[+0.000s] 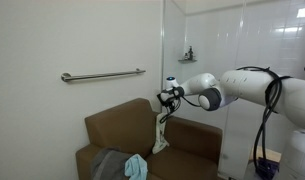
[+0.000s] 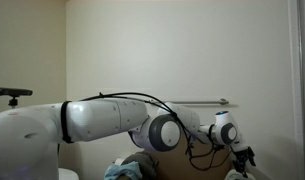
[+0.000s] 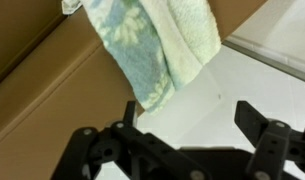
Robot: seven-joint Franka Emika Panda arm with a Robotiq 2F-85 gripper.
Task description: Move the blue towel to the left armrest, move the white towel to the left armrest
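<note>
The robot's gripper will next go down onto the drooping tip of the white towel, because the tip hangs below the open fingers and is still short of the gap between them.
The white towel (image 1: 160, 136) hangs down in the gap between the brown couch's backrest (image 1: 122, 118) and its right armrest. In the wrist view the white towel (image 3: 167, 45) droops from the top, cream on one side and with a blue-green pattern on the other. My gripper (image 1: 169, 98) hovers just above that end of the couch, and also shows in an exterior view (image 2: 242, 157). It is open, with its fingers (image 3: 267, 128) spread wide around nothing; the towel's tip hangs a little beyond them. The blue towel (image 1: 138, 167) lies low on the couch beside a gray cloth. The left armrest (image 1: 84, 160) has the gray cloth and the blue towel over it.
A gray cloth (image 1: 110, 165) lies crumpled on the couch next to the blue towel. A metal grab bar (image 1: 102, 75) runs along the wall above the couch. A glass partition (image 1: 164, 50) and tiled wall stand right of the couch. My arm (image 2: 102, 118) fills much of an exterior view.
</note>
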